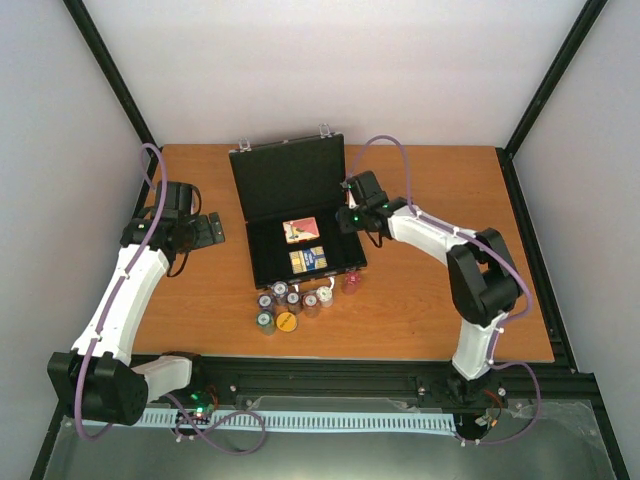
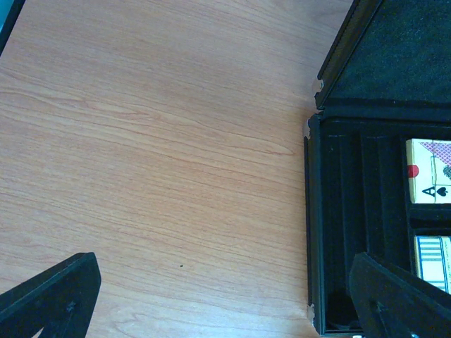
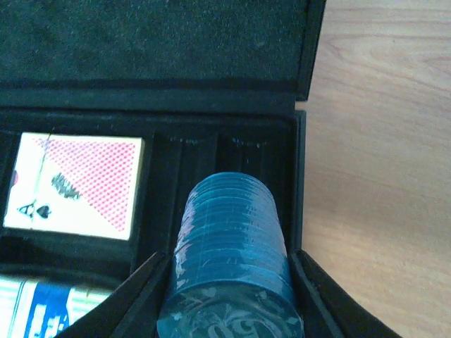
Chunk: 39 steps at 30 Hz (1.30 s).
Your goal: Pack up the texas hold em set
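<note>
The groove is empty below the blue chip stack, so I need to lower my right gripper next toward the groove's lid end by the case's side and open.
The black case [image 1: 262,178] lies open at the table's middle, lid raised at the back. Inside are a red-backed deck [image 1: 300,230] and a blue-fronted deck [image 1: 307,260]. Several small chip stacks [image 1: 290,300] stand on the table in front of the case. My right gripper [image 1: 351,216] hangs over the case's right side. In the right wrist view it [image 3: 229,262] is shut on a blue chip stack [image 3: 232,232], above the chip grooves beside the red-backed deck [image 3: 77,183]. My left gripper [image 1: 207,230] is open and empty over bare table, left of the case [image 2: 313,211].
The table is orange-brown wood [image 1: 440,300] with white walls behind and black frame posts at the sides. A pink chip stack [image 1: 351,282] stands at the case's front right corner. The left wrist view shows both decks [image 2: 428,169] inside the case.
</note>
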Motion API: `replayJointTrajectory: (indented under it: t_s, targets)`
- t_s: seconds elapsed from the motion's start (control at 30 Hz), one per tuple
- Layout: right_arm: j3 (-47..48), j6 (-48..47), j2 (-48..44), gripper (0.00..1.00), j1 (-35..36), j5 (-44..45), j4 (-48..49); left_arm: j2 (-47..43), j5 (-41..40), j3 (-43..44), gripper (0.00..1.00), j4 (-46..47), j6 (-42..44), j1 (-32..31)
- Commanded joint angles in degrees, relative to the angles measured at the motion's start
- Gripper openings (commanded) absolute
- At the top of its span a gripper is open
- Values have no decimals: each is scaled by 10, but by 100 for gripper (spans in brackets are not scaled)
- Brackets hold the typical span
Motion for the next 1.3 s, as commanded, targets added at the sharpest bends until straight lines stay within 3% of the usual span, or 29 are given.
replayJointTrajectory:
  t_s: [0.0,0.27,0.53,0.7,0.77,1.0,1.27]
  targets:
    - [36,-9,33,17,0,29,64,-7,7,3,100,17,7,-1]
    - [83,-24,104,16,0,70,77,-5,9,-1,100,17,10,0]
    - [91,-1,145,27,1,83,65,-1,13,2,100,12,11,-1]
    - [55,2,117,66,1,81,63,1,16,0,100,14,10,0]
    - [40,-1,98,73,2,79,66,1,16,1,100,15,10,0]
    - [24,-8,17,77,4,82,25,-1,6,8,100,11,13,-1]
    - [41,-35,-49,82,58,44,-167,-1,5,13,100,12,11,-1]
